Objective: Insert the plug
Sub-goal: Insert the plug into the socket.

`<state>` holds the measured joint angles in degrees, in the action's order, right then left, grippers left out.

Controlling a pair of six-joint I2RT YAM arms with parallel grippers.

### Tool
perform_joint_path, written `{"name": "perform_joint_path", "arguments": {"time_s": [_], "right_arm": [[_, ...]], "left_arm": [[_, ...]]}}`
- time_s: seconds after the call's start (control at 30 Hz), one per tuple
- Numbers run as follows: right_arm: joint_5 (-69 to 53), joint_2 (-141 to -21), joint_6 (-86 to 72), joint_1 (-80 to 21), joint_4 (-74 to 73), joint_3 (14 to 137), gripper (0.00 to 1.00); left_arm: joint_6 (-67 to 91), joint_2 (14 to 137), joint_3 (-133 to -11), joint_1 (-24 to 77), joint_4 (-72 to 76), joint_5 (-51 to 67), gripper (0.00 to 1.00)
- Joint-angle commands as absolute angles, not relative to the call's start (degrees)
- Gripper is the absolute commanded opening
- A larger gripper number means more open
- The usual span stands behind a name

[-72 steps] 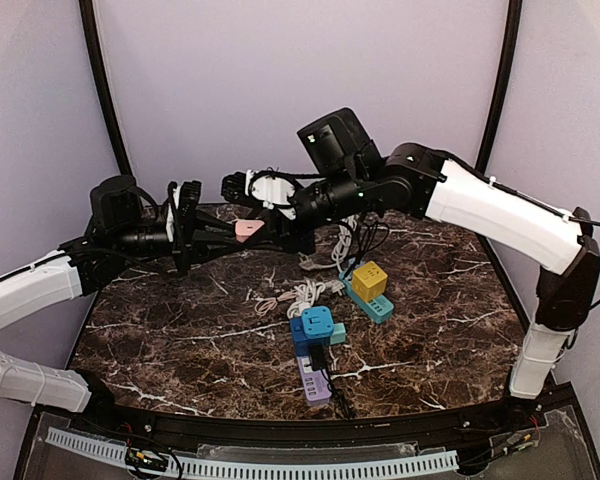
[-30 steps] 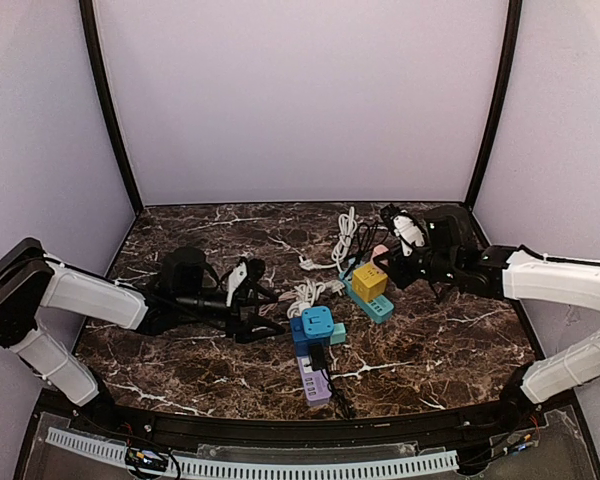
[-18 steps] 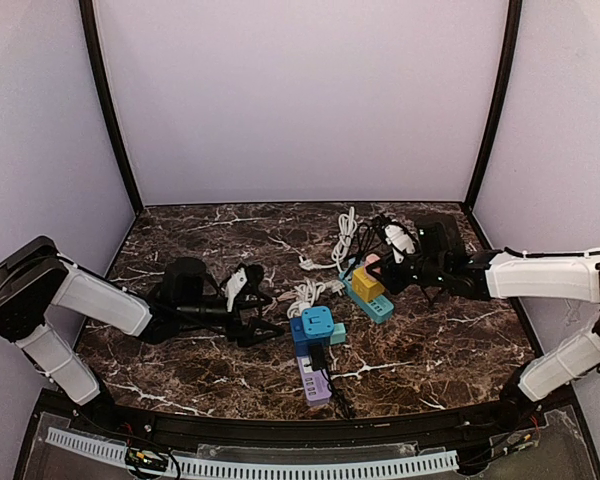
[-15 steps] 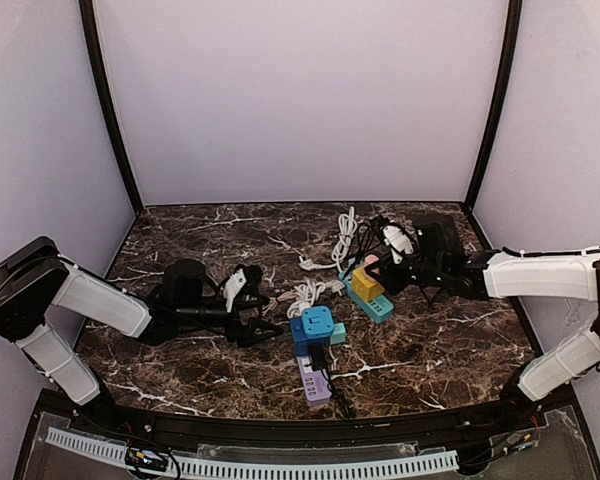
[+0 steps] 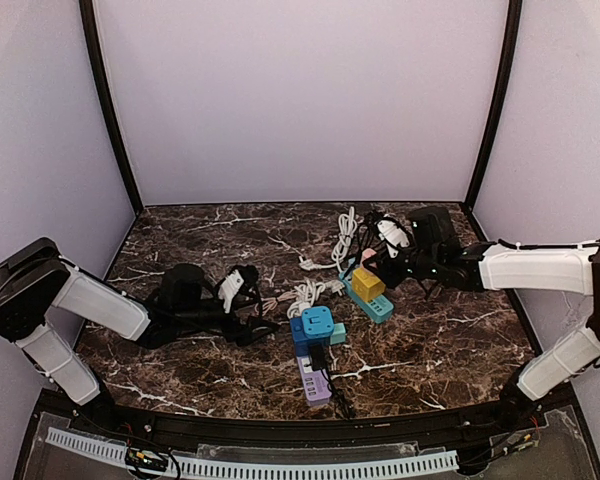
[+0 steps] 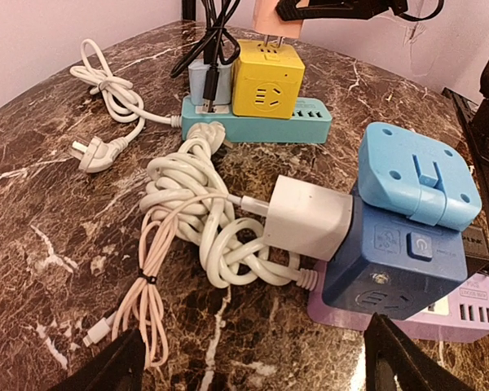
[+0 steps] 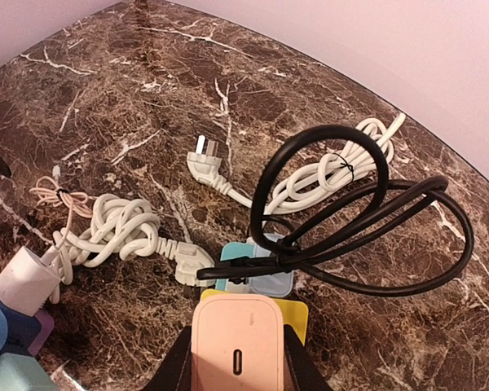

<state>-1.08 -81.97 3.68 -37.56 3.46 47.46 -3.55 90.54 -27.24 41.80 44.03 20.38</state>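
Note:
The robot will next lower the pink plug (image 5: 367,257) in its right gripper onto the slotted top of the yellow socket cube (image 5: 368,282).
My right gripper (image 7: 235,362) is shut on a pink plug (image 7: 235,340), also seen as the pink plug (image 5: 367,257) from above. It hangs directly over a yellow socket cube (image 5: 368,282) that sits on a teal power strip (image 5: 380,309). In the left wrist view the pink plug (image 6: 275,18) has its prongs pointing down, right at the top of the yellow cube (image 6: 266,78). My left gripper (image 5: 256,314) lies low on the table, open and holding nothing, facing a knotted white cable (image 6: 191,208).
A white charger (image 6: 310,218) is plugged into a blue socket cube (image 6: 399,265) on a purple strip (image 5: 317,386). A black cable loop (image 7: 350,208) and a white corded plug (image 7: 204,167) lie behind the yellow cube. A thin pink cable (image 6: 143,305) rests near my left fingers.
My right gripper has carried the pink plug rightward to above the yellow cube. My left gripper has opened wide and moved down.

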Motion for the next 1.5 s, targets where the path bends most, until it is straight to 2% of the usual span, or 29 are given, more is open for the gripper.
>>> {"name": "perform_joint_path", "arguments": {"time_s": [0.0,0.6,0.87,1.13,1.47], "right_arm": [[0.46,-82.36,4.92,-36.91,2.55,48.40,0.00],[0.73,-85.11,3.92,-36.01,4.38,44.87,0.00],[1.25,-84.07,0.44,-36.06,-2.76,44.17,0.00],[3.04,-90.38,-6.15,-39.46,-5.07,42.98,0.00],[7.44,-91.79,-16.96,-44.98,-5.24,39.84,0.00]], "left_arm": [[-3.56,90.38,-26.11,42.08,43.03,18.05,0.84],[-4.81,90.96,-25.98,42.06,43.61,17.02,0.84],[-5.44,90.96,-25.77,42.03,43.48,16.57,0.84],[-6.81,90.97,-26.05,42.02,43.19,16.28,0.84],[-7.52,91.77,-27.23,41.94,43.48,15.64,0.84]]}}
